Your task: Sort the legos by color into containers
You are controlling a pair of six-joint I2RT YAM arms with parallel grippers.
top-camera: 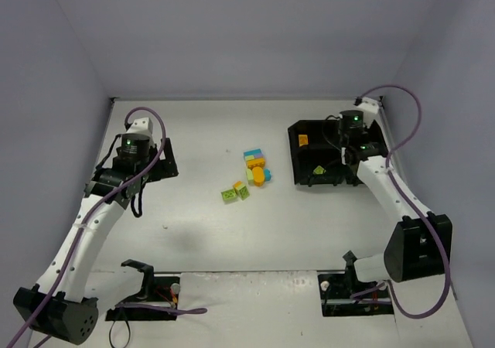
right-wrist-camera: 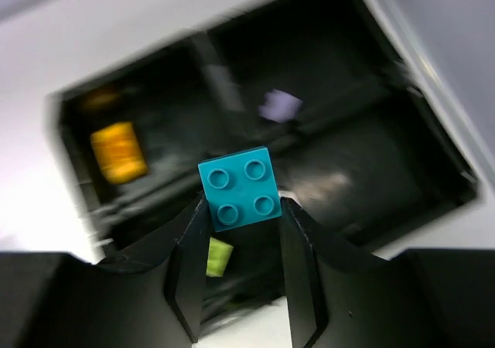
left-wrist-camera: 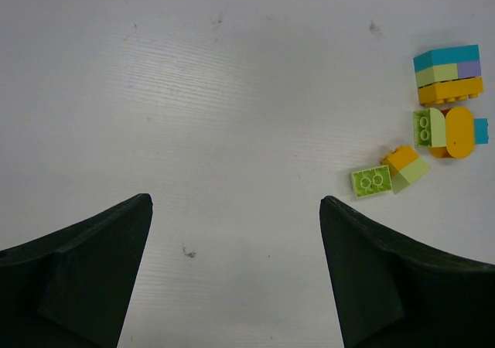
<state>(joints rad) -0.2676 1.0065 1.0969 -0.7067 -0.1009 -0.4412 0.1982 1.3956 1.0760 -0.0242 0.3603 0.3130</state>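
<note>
The robot's right gripper needs to move down and to the right in the top view next, over the empty near section of the tray, since the other sections hold other colors.
My right gripper (right-wrist-camera: 242, 209) is shut on a cyan-blue lego (right-wrist-camera: 240, 187), pinched by its sides and held above the black containers tray (right-wrist-camera: 445, 166). In the tray's compartments lie an orange lego (right-wrist-camera: 117, 152), a purple lego (right-wrist-camera: 280, 105) and a yellow-green lego (right-wrist-camera: 219, 257). From above, the right gripper (top-camera: 349, 141) hangs over the tray (top-camera: 296, 161). Several loose legos (top-camera: 251, 176) sit mid-table. My left gripper (left-wrist-camera: 234, 202) is open over bare table, with a yellow-green brick (left-wrist-camera: 371, 182) just beyond its right finger (left-wrist-camera: 387, 271) and a stacked block (left-wrist-camera: 448, 75) farther off.
The left arm's gripper (top-camera: 157, 165) rests at the table's left side, well away from the brick pile. Both arm bases with cables occupy the near edge. Grey walls close in the table at the back and sides.
</note>
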